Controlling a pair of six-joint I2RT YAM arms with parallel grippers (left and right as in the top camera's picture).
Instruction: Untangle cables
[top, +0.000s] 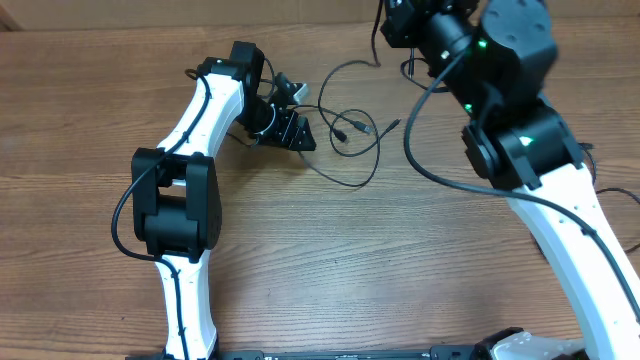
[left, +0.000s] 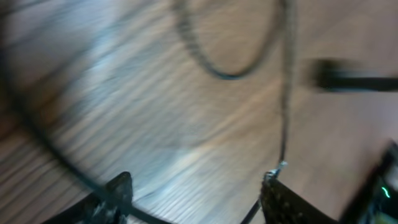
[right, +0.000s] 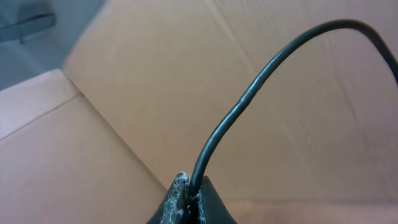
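Note:
My right gripper will next carry its cable to the right in the overhead view and down over the parts of the cables beyond its arm, and then release it, off the loops it crosses.
The cables lie in loose thin black loops on the wooden table, with small plug ends near the middle. My left gripper sits low at their left edge. In the blurred left wrist view it is open, with bare wood between its fingers; one strand runs down to the right fingertip and a thicker one passes the left finger. My right gripper is shut on a black cable that rises and curves away right. Overhead, that gripper is at the top edge, its fingers out of view.
A cardboard wall stands behind the table's far edge. A thicker black wire hangs in a bow from the right arm over the table. The left arm stretches from the front edge towards the cables.

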